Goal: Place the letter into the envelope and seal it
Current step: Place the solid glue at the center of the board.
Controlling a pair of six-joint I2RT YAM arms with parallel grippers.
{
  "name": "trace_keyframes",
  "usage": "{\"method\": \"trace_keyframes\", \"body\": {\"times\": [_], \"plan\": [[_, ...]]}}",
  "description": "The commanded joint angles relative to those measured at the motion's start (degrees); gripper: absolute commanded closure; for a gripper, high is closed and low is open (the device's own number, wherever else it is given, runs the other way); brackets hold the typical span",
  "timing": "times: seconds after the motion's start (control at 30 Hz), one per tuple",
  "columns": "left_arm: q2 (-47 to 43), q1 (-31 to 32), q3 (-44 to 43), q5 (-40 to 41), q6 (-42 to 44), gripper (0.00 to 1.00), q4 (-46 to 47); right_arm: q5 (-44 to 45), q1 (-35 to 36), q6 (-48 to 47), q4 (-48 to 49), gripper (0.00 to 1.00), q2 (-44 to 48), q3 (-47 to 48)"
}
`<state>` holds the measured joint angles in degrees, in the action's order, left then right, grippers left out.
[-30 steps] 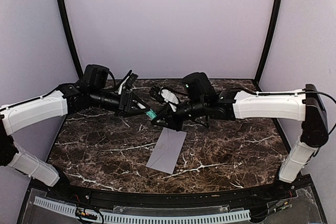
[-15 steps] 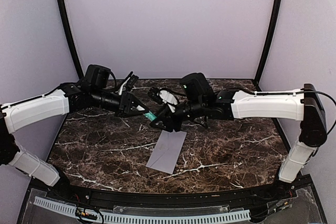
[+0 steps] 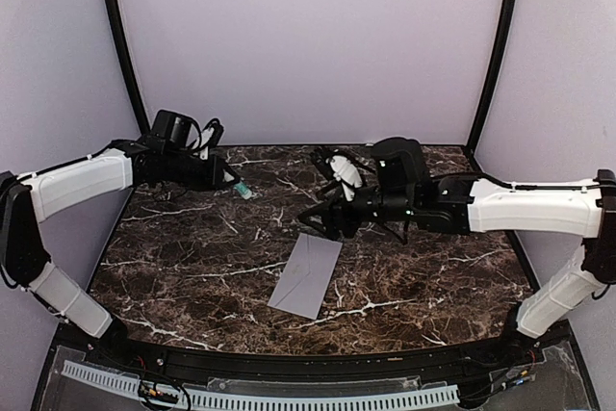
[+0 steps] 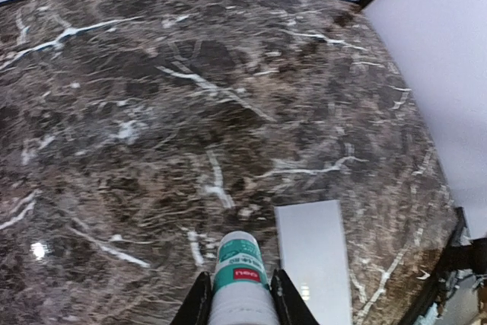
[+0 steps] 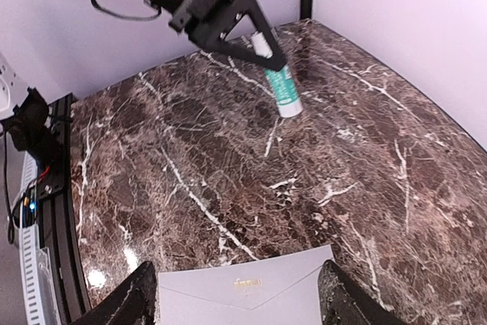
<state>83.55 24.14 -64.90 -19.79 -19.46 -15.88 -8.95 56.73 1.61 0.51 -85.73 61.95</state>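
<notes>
I will lower my left gripper to the left in the top view, onto bare marble, and let go of the glue stick (image 3: 243, 190), because the envelope's flap is folded down.
The pale grey-lavender envelope (image 3: 306, 276) lies flat on the dark marble table (image 3: 433, 267), its pointed flap folded down (image 5: 243, 294). The letter is out of view. My left gripper (image 3: 232, 184) is at the back left, shut on a white and teal glue stick (image 3: 243, 190) whose tip sticks out past the fingers (image 4: 242, 264). In the left wrist view the envelope (image 4: 316, 264) lies just right of the stick. My right gripper (image 3: 322, 218) hovers over the envelope's far edge, open, with nothing between its fingers (image 5: 144, 294).
Lavender walls and two black corner posts (image 3: 120, 45) close in the table on three sides. A black frame with a white cable strip (image 3: 289, 397) runs along the near edge. The left arm's gripper and glue stick (image 5: 281, 85) show ahead in the right wrist view.
Both grippers met at the glue stick above the envelope's far end. The right one has opened and drawn back right; the left arm has pulled back left with the stick.
</notes>
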Motion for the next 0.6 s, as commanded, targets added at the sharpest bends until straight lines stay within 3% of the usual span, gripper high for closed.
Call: {"method": "trace_keyframes", "body": {"times": [0.0, 0.2, 0.57], "plan": [[6.0, -4.3, -2.1, 11.1, 7.1, 0.96, -0.9, 9.9, -1.5, 4.9, 2.9, 0.3, 6.4, -4.0], [16.4, -5.7, -9.0, 19.7, 11.4, 0.96, -5.4, 14.2, -3.6, 8.1, 1.7, 0.27, 13.6, -9.0], [23.0, -7.4, -13.4, 26.6, 16.5, 0.96, -6.3, 15.6, -4.4, 10.4, 1.3, 0.26, 16.5, -11.7]]}}
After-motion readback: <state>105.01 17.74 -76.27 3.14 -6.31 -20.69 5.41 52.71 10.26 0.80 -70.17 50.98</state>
